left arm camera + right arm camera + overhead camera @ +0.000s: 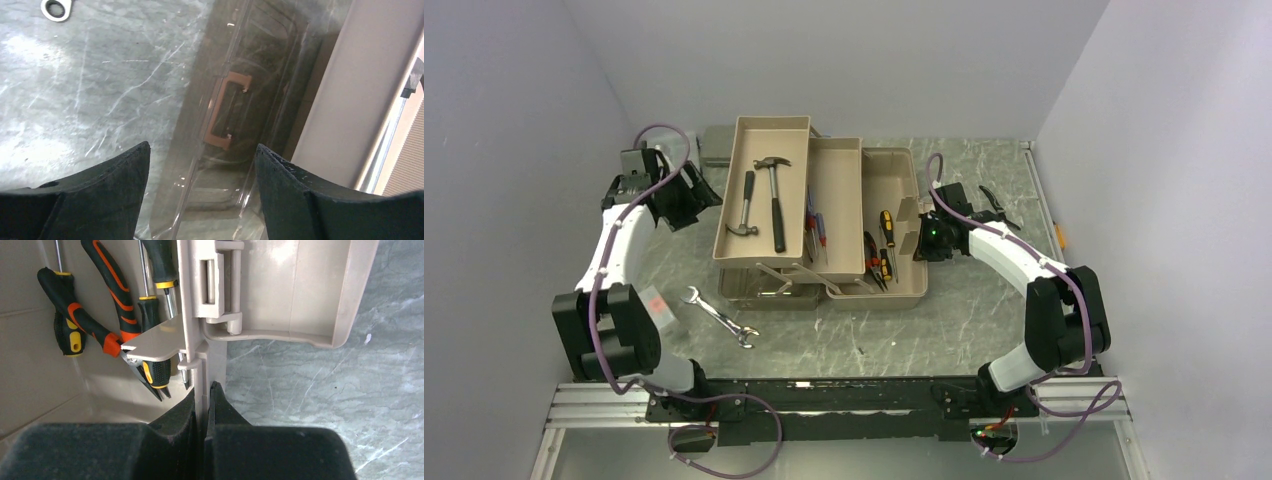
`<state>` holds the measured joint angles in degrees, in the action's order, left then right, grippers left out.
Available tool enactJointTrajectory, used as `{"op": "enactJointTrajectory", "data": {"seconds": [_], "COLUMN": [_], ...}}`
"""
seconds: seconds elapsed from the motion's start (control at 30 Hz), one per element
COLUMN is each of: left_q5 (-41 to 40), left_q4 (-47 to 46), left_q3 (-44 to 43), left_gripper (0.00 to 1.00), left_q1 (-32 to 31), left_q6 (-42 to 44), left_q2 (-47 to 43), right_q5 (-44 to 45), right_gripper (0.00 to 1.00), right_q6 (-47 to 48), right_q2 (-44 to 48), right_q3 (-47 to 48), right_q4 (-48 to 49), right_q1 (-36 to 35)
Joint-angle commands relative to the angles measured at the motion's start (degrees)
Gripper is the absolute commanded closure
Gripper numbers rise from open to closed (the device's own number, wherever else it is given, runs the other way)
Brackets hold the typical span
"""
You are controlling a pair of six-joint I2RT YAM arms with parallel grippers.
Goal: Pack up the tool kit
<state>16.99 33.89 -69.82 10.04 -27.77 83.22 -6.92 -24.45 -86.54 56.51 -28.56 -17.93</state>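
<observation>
The smoky lid's outer rim (199, 156) beside the pink handle is below my left gripper's open fingers. My left gripper will go down next, toward the toolbox and onto that rim of the lid.
The tan toolbox (902, 180) stands open in the middle, its trays folded out. Two hammers (774, 200) lie in the left tray (769, 128). Small screwdrivers (816, 228) lie in the middle tray. Black-orange screwdrivers (157, 270) and pliers (85, 320) lie in the base. My right gripper (203, 390) is shut on the toolbox's right wall (200, 370). My left gripper (200, 155) hangs open and empty beside the left tray, above the smoky lid (250, 75) with its pink handle (220, 112). A steel wrench (719, 317) lies on the table in front left.
A small grey case (714, 145) sits behind the left tray. A black tool (996, 205) lies on the table behind my right arm. White walls close in both sides and the back. The wrench's ring end (56, 7) shows in the left wrist view.
</observation>
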Motion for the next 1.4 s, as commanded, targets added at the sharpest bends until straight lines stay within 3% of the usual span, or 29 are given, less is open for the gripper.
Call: {"op": "enactJointTrajectory", "data": {"seconds": [0.0,0.2,0.43,0.6,0.67,0.8,0.83,1.07,1.37], "left_q5": [4.77,7.96,8.57,-7.65,-11.5,-10.48,-9.73,-6.41,-20.69], "left_q4": [-6.68,-14.2,-16.23,-9.3,-8.34,-9.27,-9.16,-6.72,3.31], "left_q3": [0.95,6.23,7.22,3.64,3.36,4.14,3.94,0.38,-7.66], "left_gripper": [0.22,0.23,0.36,0.45,0.54,0.96,1.0,1.0,1.0], "left_q1": [0.15,0.19,-0.3,-5.25,-6.71,-6.59,-6.59,-6.67,-9.66], "left_q6": [0.1,1.86,2.25,5.25,4.98,4.86,4.99,4.99,6.56], "left_q2": [2.41,4.69,11.08,13.46,13.88,13.0,12.82,10.41,4.53], "right_q5": [-9.86,-10.35,-9.77,-9.36,-9.22,-9.24,-9.25,-9.71,-9.92], "right_gripper": [1.0,1.0,1.0,1.0,1.0,1.0,1.0,1.0,1.0], "right_q6": [-1.22,-1.41,-0.88,-0.31,-0.16,-0.04,-0.06,-0.2,-0.23], "right_q2": [2.65,2.68,2.45,2.48,2.37,2.28,2.34,1.68,1.54], "right_q3": [4.95,4.84,6.41,7.52,7.88,8.14,8.03,7.98,8.03], "right_q4": [4.14,3.99,2.04,0.77,0.32,0.04,0.18,0.43,0.71], "right_q1": [-0.45,-0.39,-0.37,-0.42,-0.43,-0.44,-0.44,-0.46,-0.45]}}
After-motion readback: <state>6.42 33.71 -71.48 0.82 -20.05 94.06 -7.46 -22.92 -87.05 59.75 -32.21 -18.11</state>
